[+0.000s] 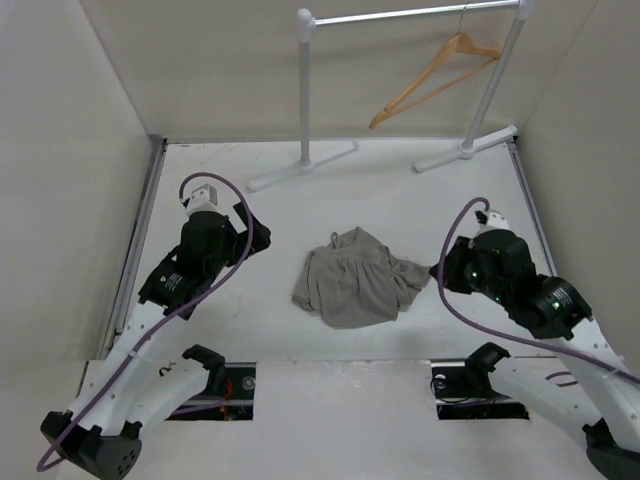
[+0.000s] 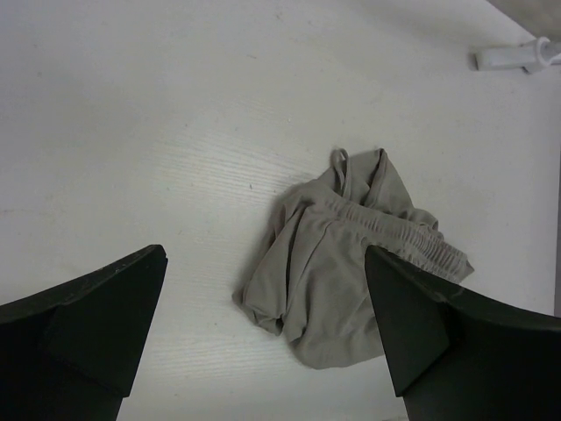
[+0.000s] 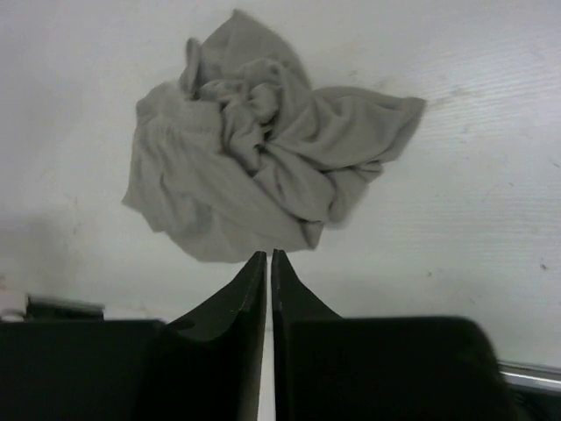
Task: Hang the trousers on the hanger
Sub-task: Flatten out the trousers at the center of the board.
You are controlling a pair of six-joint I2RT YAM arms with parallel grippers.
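Observation:
I need to open my right gripper, move it to the left in the top view and lower it onto the waistband's end by the bunched folds (image 1: 381, 259) (image 3: 235, 116), because the trousers' ribbed waistband is exposed.
The grey-taupe trousers (image 1: 352, 285) lie crumpled in a heap on the white table between the two arms; they also show in the left wrist view (image 2: 342, 263) and the right wrist view (image 3: 254, 167). The tan wooden hanger (image 1: 435, 80) hangs tilted from the rail at the back right. My left gripper (image 1: 255, 238) hovers left of the heap, open wide with nothing between its fingers (image 2: 265, 254). My right gripper (image 1: 440, 270) is right of the heap, shut and empty, its tips (image 3: 268, 254) just short of the cloth's edge.
A white-and-silver clothes rail (image 1: 400, 15) stands at the back on two white feet (image 1: 300, 170), one foot (image 2: 517, 57) seen in the left wrist view. White walls enclose the table (image 1: 230, 320) on the left, right and back.

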